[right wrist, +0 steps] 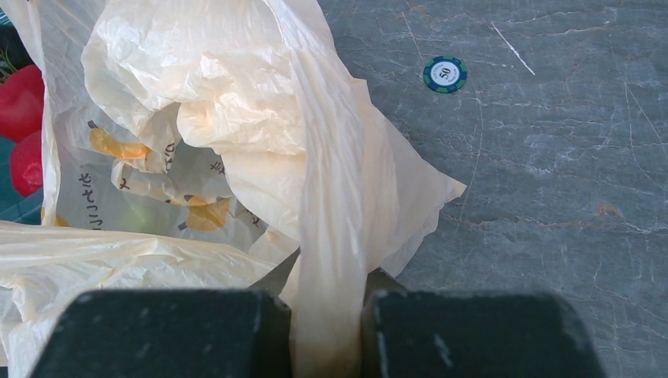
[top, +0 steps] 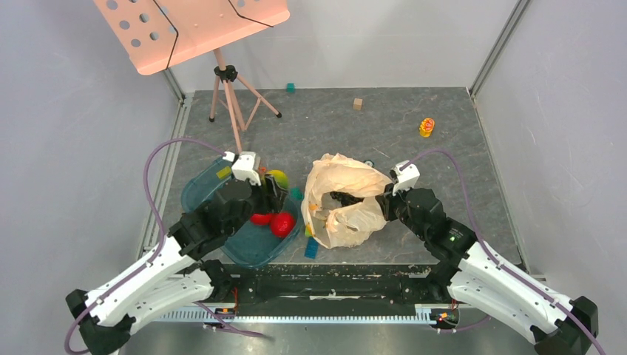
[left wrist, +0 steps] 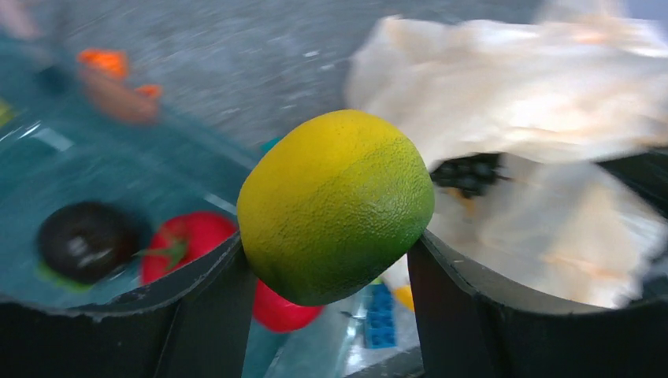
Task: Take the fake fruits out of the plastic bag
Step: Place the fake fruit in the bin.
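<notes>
The bare bottom of the tray beyond the red fruits lies below the left gripper and to its left in the top view, so the left gripper should move over it, go down and let go there.
My left gripper (top: 270, 186) is shut on a yellow-green citrus-like fake fruit (left wrist: 335, 205), held above the right end of the teal tray (top: 198, 194). The fruit also shows in the top view (top: 278, 177). Two red fruits (top: 282, 223) (top: 260, 218) lie in the tray below it, and both show in the left wrist view (left wrist: 187, 236) (left wrist: 277, 310). The peach plastic bag (top: 347, 200) lies crumpled mid-table with its mouth open. Dark grapes (top: 344, 198) sit inside it and show in the left wrist view (left wrist: 469, 173). My right gripper (right wrist: 331, 315) is shut on a fold of the bag (right wrist: 236, 102) at its right edge.
A dark round object (left wrist: 87, 240) lies in the tray. Blue blocks (top: 312, 248) lie between tray and bag. A pink music stand (top: 192, 29) on a tripod stands back left. A green block (top: 291, 87), a wooden block (top: 358, 103), a yellow-orange toy (top: 426, 127) and a poker chip (right wrist: 445, 74) lie farther back.
</notes>
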`<state>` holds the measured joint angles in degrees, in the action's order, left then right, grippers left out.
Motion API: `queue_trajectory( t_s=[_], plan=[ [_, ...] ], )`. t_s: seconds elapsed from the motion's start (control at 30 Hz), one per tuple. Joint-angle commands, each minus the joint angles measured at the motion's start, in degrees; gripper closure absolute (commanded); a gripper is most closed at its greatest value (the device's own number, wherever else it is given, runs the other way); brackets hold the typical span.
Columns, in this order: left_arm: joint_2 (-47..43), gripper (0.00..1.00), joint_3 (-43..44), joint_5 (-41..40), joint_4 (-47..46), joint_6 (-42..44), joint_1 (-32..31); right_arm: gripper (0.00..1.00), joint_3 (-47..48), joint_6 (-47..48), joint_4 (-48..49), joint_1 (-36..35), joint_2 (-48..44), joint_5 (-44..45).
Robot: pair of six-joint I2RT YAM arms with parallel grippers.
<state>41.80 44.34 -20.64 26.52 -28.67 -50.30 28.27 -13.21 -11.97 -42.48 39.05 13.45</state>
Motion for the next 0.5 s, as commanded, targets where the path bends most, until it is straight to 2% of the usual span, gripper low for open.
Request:
queue_trajectory(
  t_s=[0.0, 0.23, 0.47],
  plan=[
    [0.7, 0.45, -1.8, -6.2, 8.7, -6.4, 6.8, 0.93, 2.1, 0.7, 0.4, 0.0, -0.5, 0.6],
    [5.8, 0.46, -5.0, -5.0, 3.1, -8.1, 21.3, 0.93, 1.6, 0.2, -0.2, 0.0, -0.6, -0.1],
    [16.9, 0.47, -8.2, -0.7, -6.7, -9.1, 30.9, 0.93, 2.0, 0.2, -1.8, 0.0, -2.3, -0.6]
  ],
)
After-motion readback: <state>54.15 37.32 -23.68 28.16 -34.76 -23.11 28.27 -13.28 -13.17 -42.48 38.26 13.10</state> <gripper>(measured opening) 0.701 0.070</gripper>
